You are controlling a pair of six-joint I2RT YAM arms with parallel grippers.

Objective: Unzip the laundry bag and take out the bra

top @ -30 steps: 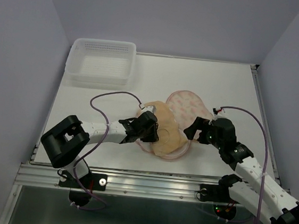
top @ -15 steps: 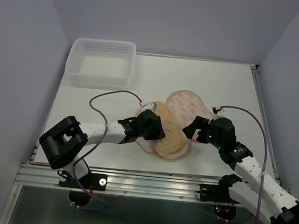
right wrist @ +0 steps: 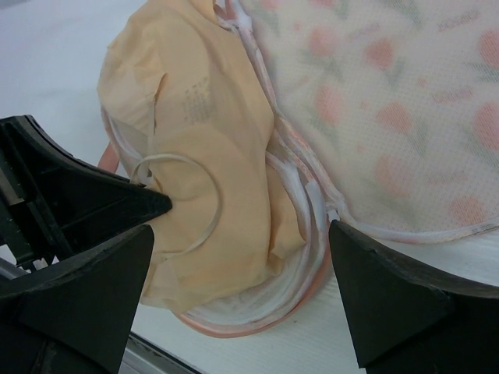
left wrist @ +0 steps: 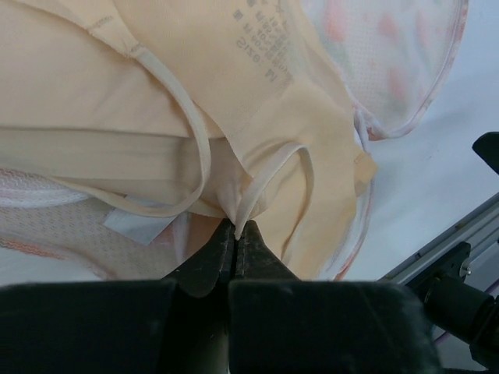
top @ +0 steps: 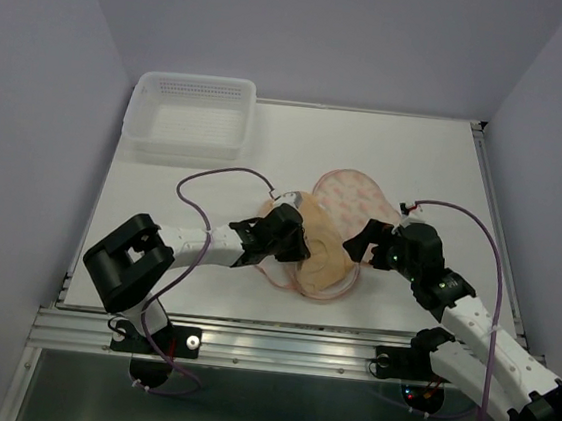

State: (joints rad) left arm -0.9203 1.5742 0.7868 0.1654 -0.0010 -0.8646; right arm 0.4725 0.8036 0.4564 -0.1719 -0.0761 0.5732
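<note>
I will lift my left gripper and carry the bra outward to let it go in the empty basket, which is to the gripper's left in the top view.
The laundry bag lies open on the table, its printed lobe spread flat and its pink-trimmed lower half under the bra. The beige bra is folded over that lower half and also shows in the left wrist view and the right wrist view. My left gripper is shut on the bra's edge fabric next to a thin strap. My right gripper is open, its fingers apart above the bag's lower rim, holding nothing.
A white perforated basket stands at the back left of the table. The metal rail runs along the near table edge. Purple cables loop over both arms.
My left gripper has closed on the bra's edge, and the bra has stayed almost in place over the bag's lower half. My right gripper has stayed almost still.
</note>
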